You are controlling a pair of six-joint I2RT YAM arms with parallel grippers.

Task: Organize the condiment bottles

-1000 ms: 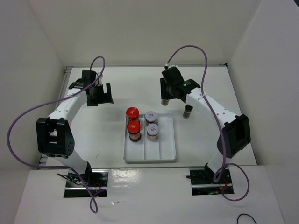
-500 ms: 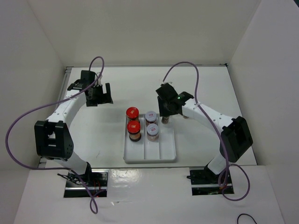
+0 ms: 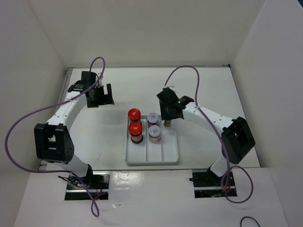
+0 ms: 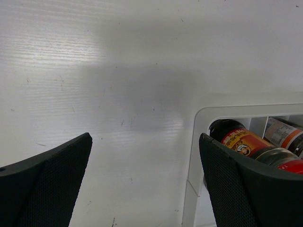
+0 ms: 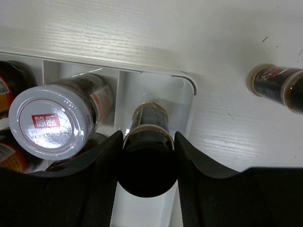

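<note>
My right gripper lowers a little toward the tray's bottom beside the white-lidded jars and releases the bottle next, since it is upright between the tray section's sides.
My right gripper (image 3: 166,119) is shut on a small black-capped bottle (image 5: 147,137) and holds it upright over the far end of the right compartment of the white divided tray (image 3: 163,150). Whether the bottle touches the tray floor I cannot tell. Two red-lidded jars (image 3: 134,114) (image 3: 136,128) stand in the left compartment and two white-lidded jars (image 3: 153,117) (image 3: 155,131) in the middle one. The second black-capped bottle (image 5: 277,87) stands on the table right of the tray; in the top view my right arm hides it. My left gripper (image 3: 102,97) is open and empty, left of the tray.
The left wrist view shows the tray's corner (image 4: 201,124) and a red-lidded jar (image 4: 241,142) beside my right-hand finger (image 4: 246,189). White walls enclose the table on three sides. The near half of the tray holds no jars.
My right gripper has carried the black-capped bottle from the table behind the tray forward and left, over the tray's right compartment. The left arm has not moved.
</note>
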